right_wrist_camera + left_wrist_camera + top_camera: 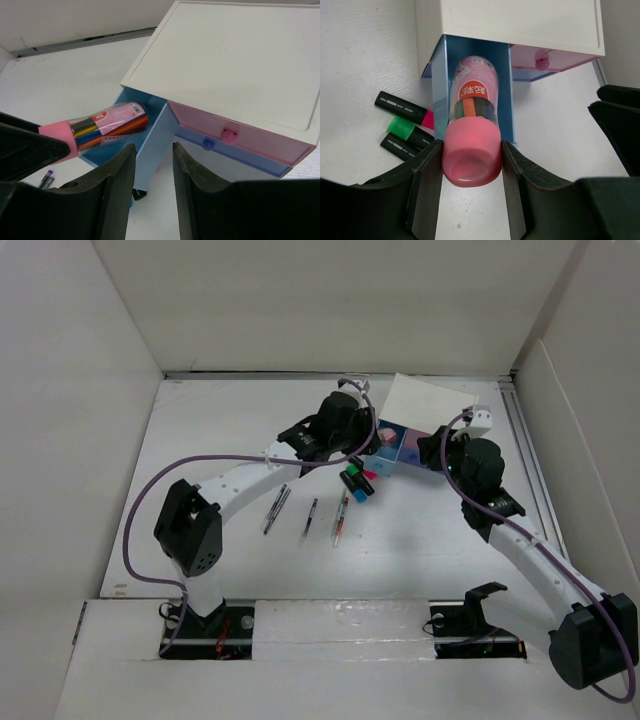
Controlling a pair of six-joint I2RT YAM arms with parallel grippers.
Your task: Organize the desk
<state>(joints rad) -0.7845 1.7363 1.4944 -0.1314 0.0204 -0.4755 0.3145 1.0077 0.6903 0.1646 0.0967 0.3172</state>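
Note:
My left gripper should move down and to the right in the top view, into the blue drawer, and let go of the tube. The tube's pink cap sticks out.
The white desk (200, 540) carries a small white drawer box (430, 405) at the back right. Its blue drawer (439, 90) is pulled out. My left gripper (471, 170) is shut on the pink cap of a clear tube of coloured pens (472, 100), and the tube's far end lies inside that drawer. The tube also shows in the right wrist view (105, 122). My right gripper (154, 165) is open and empty, its fingers just to the right of the blue drawer (155, 135).
Black markers with pink and green ends (405, 120) lie left of the drawer. Five thin pens (310, 517) lie at mid-desk. The pink drawer (235, 135) with its knob is shut. White panels wall the desk.

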